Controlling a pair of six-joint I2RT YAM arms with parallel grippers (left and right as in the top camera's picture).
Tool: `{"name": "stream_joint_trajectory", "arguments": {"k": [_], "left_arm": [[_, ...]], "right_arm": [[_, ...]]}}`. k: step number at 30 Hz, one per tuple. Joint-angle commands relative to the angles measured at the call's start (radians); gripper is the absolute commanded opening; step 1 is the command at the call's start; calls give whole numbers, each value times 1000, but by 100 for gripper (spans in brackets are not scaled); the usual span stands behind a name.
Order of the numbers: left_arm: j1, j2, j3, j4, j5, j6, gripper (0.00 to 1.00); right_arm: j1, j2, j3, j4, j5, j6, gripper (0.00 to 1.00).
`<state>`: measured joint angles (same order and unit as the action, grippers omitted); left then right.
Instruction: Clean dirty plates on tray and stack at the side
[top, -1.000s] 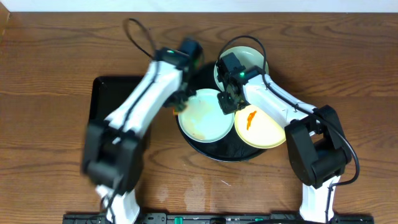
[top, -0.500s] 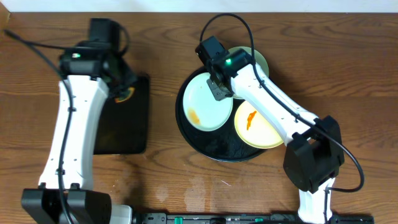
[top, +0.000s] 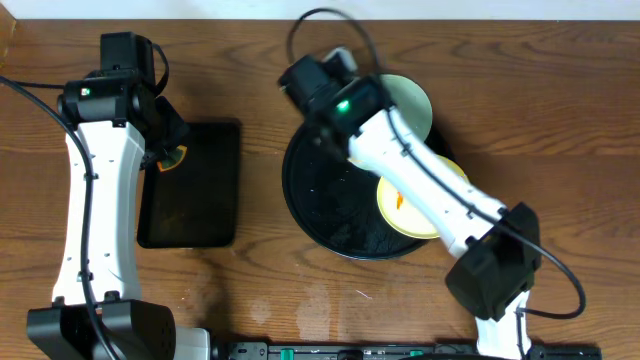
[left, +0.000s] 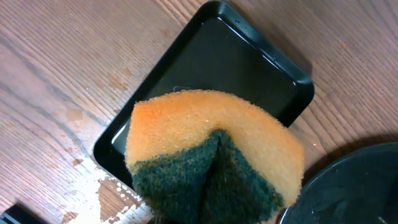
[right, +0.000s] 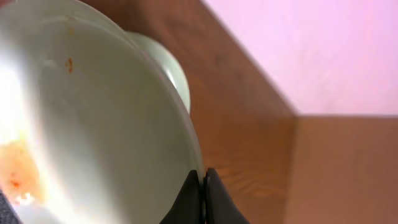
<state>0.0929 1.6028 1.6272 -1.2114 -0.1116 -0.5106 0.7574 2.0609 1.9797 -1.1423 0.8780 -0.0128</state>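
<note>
I should swing my right gripper to the right in the overhead view and down next and release the plate, because the bare wood beside the round tray is that way, below.
My right gripper (right: 203, 186) is shut on the rim of a pale mint plate (right: 93, 118), held tilted on edge, with a faint orange smear (right: 17, 174) on its face. In the overhead view this gripper (top: 312, 92) is over the back left rim of the round black tray (top: 325, 205), and the held plate is mostly hidden under the wrist. A yellow plate (top: 425, 210) with an orange smear lies on the tray, partly under the right arm. Another pale plate (top: 408, 96) sits at the tray's back right. My left gripper (top: 165, 152) is shut on an orange and green sponge (left: 211, 155).
A rectangular black tray (top: 195, 190) lies on the wooden table at the left, below the sponge. Water spots mark the wood by its corner (left: 115, 193). The round tray's rim (left: 348, 186) shows at the lower right of the left wrist view.
My left arm swung left with the sponge, from the mint plate to over the rectangular tray. My right gripper lifted the mint plate off the round tray toward the back left.
</note>
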Motion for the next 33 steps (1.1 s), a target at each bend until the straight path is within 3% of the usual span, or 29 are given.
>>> {"name": "stream_joint_trajectory", "arguments": {"k": [1, 8, 15, 18, 25, 30, 33], "left_arm": [[4, -2, -7, -4, -13, 21, 8], [4, -2, -19, -3, -13, 21, 8], [4, -2, -42, 6, -13, 26, 8], [4, -2, -44, 11, -13, 32, 8], [4, -2, -53, 13, -13, 33, 8], [4, -2, -53, 16, -13, 47, 8], [4, -2, -53, 16, -13, 47, 8]], "right_arm": [[72, -5, 22, 16, 163, -87, 1], [142, -5, 22, 1, 165, -78, 1], [116, -5, 22, -19, 119, 0, 1], [73, -5, 22, -43, -45, 51, 1], [-177, -5, 22, -65, -702, 158, 1], [-436, -4, 21, -72, -1156, 97, 1], [-585, -4, 20, -95, -1225, 58, 1]]}}
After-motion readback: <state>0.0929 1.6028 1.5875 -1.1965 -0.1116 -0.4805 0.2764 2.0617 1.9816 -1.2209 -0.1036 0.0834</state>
